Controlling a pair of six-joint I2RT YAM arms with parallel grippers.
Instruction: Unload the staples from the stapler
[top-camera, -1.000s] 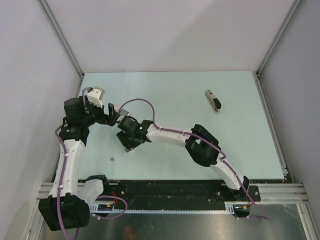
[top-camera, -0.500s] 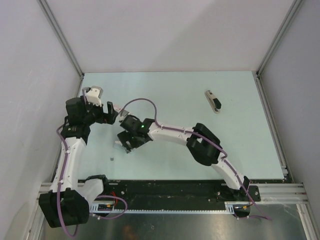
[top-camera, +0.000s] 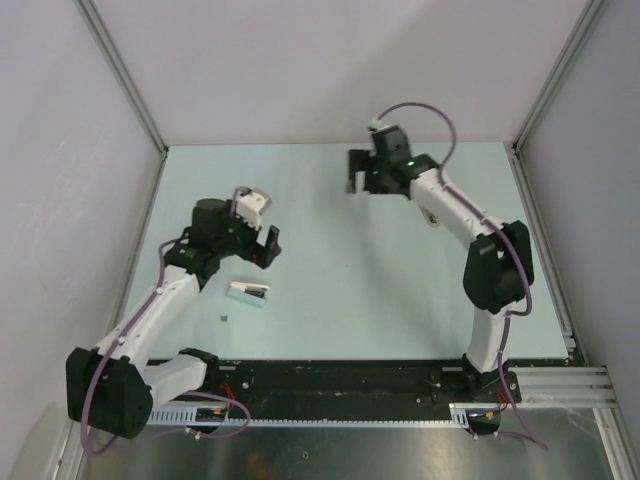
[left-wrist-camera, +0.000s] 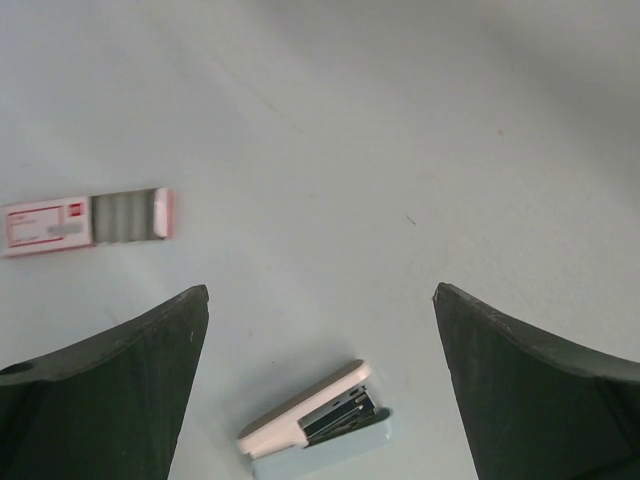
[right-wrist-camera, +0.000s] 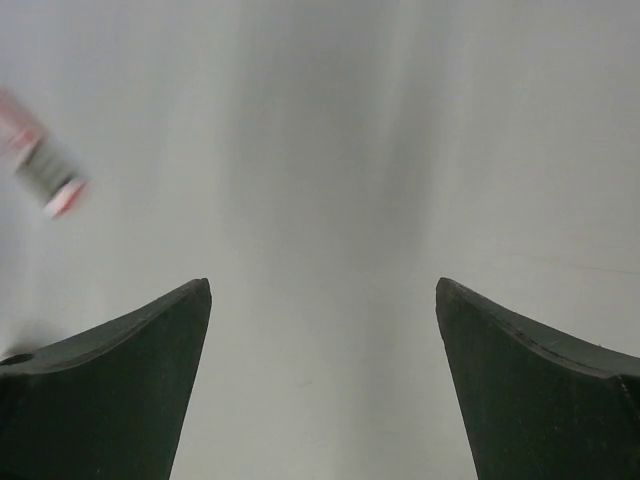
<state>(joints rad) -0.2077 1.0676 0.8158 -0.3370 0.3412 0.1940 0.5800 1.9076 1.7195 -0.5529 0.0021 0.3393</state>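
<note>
My right gripper should next move its fingers to its right in the top view and down onto the stapler's black end (top-camera: 430, 216) below it.
A cream-and-black oblong object is almost wholly hidden under my right forearm in the top view; only a cream tip (top-camera: 432, 220) peeks out at the back right. My right gripper (top-camera: 356, 174) (right-wrist-camera: 323, 285) hangs open over bare table at the back, left of that spot. My left gripper (top-camera: 265, 246) (left-wrist-camera: 320, 290) is open above a white-and-teal oblong object (top-camera: 250, 292) (left-wrist-camera: 312, 418) with metal showing between its halves. That object lies flat on the table, touched by neither finger.
A small pink-and-white box (left-wrist-camera: 85, 220) lies left of the left gripper, grey strips showing at its open end. The same kind of box (right-wrist-camera: 42, 162) appears blurred in the right wrist view. Grey walls (top-camera: 330, 70) close in the table.
My right arm swung from the table's left side to the back right and opened its jaws. The white-and-teal object now lies on the table. My left gripper moved right, staying open.
</note>
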